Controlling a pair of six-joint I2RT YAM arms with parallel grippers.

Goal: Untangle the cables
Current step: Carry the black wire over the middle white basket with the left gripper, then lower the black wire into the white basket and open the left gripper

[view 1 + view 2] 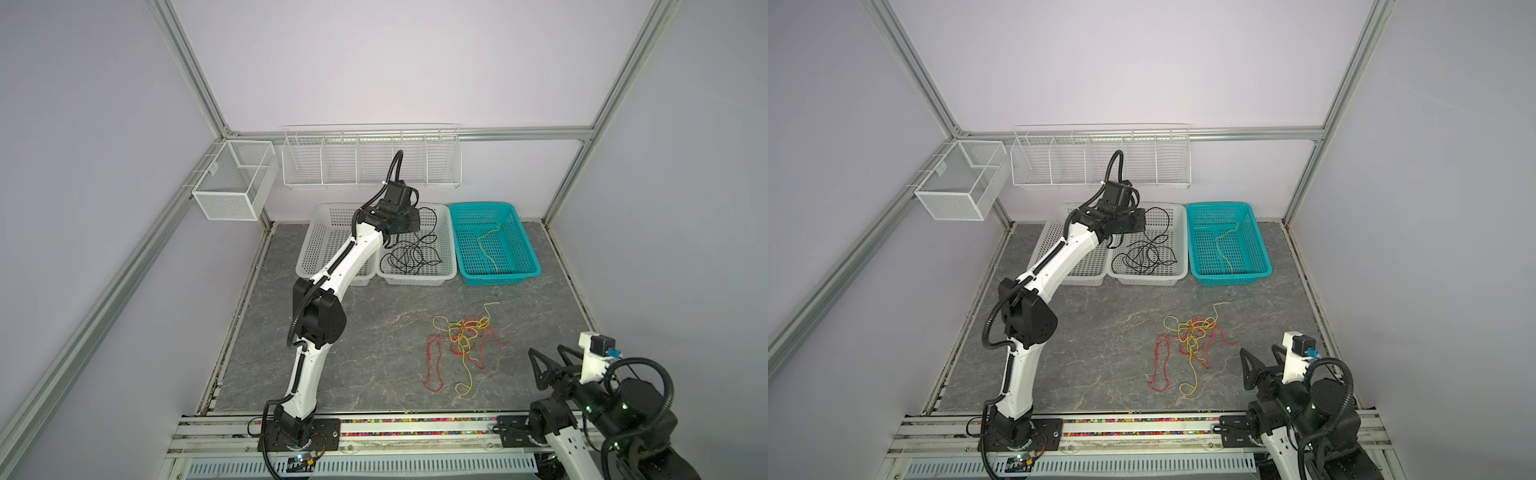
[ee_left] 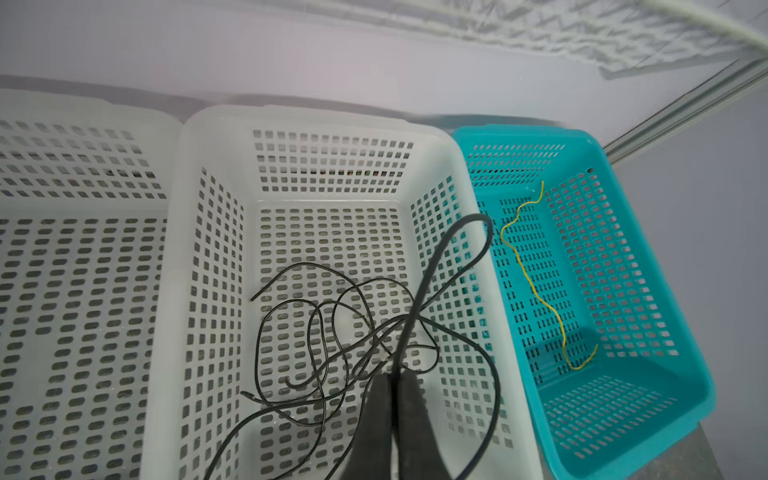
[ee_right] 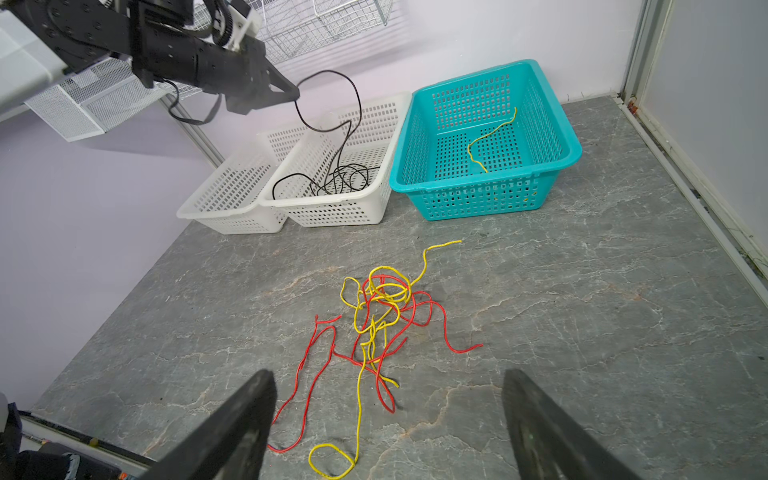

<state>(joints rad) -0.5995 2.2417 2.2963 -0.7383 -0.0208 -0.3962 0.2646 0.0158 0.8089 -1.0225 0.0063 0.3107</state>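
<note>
The bottom of the middle white basket [image 2: 340, 340] lies below and the black cable's coil rests there. My left gripper lowers toward it and releases the black cable [image 2: 440, 249] next.
My left gripper [image 2: 394, 376] is shut on a black cable [image 2: 440, 249] above the middle white basket [image 1: 449, 239]. The cable loops up from the fingertips and drops into a black coil [image 1: 411, 255] on the basket floor. A tangle of red and yellow cables [image 1: 465, 332] lies on the grey table, also seen in the right wrist view as the tangle [image 3: 382, 299]. One yellow cable [image 1: 488, 245] lies alone in the teal basket [image 1: 528, 249]. My right gripper [image 3: 388, 376] is open near the front right, just short of the tangle, with nothing between its fingers.
An empty white basket [image 1: 316, 245] sits left of the middle one. A wire rack [image 1: 370, 162] and a mesh box [image 1: 232, 183] hang on the back and left walls. The left arm's elbow [image 1: 320, 316] stands over the table's left half.
</note>
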